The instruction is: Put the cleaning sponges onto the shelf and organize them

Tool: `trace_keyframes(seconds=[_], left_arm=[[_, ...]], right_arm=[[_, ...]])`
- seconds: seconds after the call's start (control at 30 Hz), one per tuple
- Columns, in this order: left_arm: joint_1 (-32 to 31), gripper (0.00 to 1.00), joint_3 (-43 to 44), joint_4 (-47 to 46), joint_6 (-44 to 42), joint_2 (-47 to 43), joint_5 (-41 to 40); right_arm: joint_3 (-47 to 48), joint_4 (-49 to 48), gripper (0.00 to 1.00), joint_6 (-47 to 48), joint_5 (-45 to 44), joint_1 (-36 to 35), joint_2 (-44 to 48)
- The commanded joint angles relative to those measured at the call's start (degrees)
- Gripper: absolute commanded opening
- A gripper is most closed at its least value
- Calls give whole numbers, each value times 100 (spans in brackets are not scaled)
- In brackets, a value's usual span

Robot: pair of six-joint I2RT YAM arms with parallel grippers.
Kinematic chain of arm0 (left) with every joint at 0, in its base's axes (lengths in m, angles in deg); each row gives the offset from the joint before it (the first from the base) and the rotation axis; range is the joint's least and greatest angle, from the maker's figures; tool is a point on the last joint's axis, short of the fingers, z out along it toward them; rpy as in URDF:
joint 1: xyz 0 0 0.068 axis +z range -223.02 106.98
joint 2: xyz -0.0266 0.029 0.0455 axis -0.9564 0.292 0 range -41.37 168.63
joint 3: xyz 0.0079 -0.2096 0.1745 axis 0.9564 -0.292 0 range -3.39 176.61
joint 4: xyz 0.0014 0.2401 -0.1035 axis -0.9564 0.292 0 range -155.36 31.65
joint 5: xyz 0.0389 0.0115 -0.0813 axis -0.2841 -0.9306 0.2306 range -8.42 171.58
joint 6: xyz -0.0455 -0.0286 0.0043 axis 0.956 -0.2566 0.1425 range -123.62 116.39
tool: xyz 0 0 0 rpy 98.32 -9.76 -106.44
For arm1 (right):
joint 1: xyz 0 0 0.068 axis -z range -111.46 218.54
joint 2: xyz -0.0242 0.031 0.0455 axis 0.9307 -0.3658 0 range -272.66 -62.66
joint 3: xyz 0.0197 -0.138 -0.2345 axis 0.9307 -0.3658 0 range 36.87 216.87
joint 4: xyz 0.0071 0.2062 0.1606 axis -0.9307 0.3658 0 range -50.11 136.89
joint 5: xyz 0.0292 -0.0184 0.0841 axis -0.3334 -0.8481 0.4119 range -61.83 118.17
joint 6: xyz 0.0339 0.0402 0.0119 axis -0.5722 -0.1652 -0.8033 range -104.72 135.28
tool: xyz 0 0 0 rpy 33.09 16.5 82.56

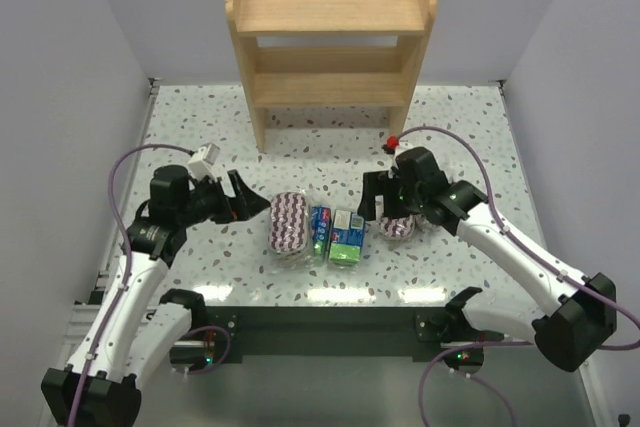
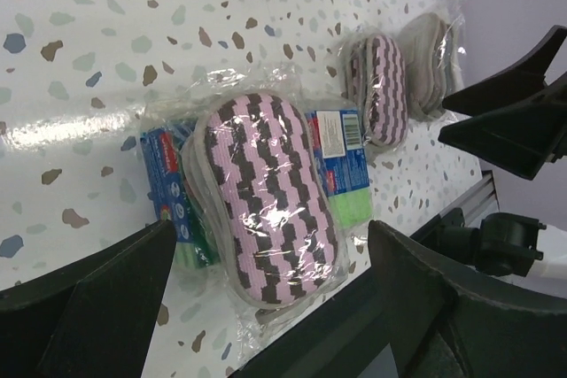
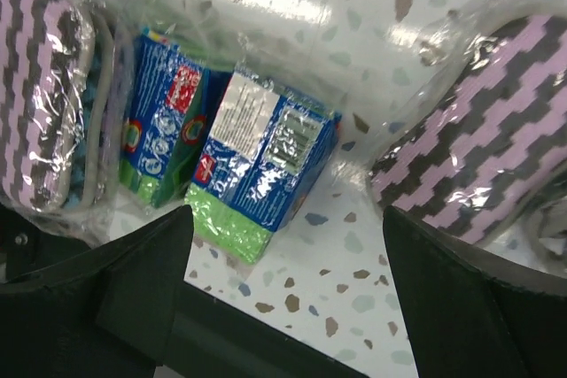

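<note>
My left gripper shifts toward the packs next, then lowers onto the wrap at the zigzag sponge's nearest long edge point(image 1: 272, 226) point(image 2: 221, 229), as its fingers hover short.
A zigzag oval sponge point(image 1: 289, 222) lies left of the green-and-blue sponge packs point(image 1: 337, 234) near the table's front edge. Another zigzag sponge point(image 1: 396, 225) lies right of the packs, partly under my right gripper point(image 1: 378, 199). The wooden shelf point(image 1: 331, 32) stands at the back, its tiers bare. My left gripper point(image 1: 250, 203) is open and empty, just left of the left sponge, which sits between its fingers in the left wrist view point(image 2: 270, 198). My right gripper is open and empty above the gap between a pack point(image 3: 261, 163) and the right sponge point(image 3: 478, 152).
The speckled table point(image 1: 200, 137) ends at a dark front rail point(image 1: 320, 322) close to the sponges. White walls close in both sides. A purple cable point(image 1: 440, 137) loops over the right arm.
</note>
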Motion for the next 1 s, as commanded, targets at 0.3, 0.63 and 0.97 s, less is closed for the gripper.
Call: trace_keyframes(seconds=[0.3,0.63,0.97], left_arm=[[-1400,91,12,-252,95,1117,-1632],[-1444,62,-560,-1841,182,1785,-695],[-1532,26,-657,-1879,86,1830,-437]], right_arm=[[-696,-760,91,-679,1236,-43,573],[-740,-584,91,-644,1227,-43,766],[-828,-557,91,-688,1183,-52,740]])
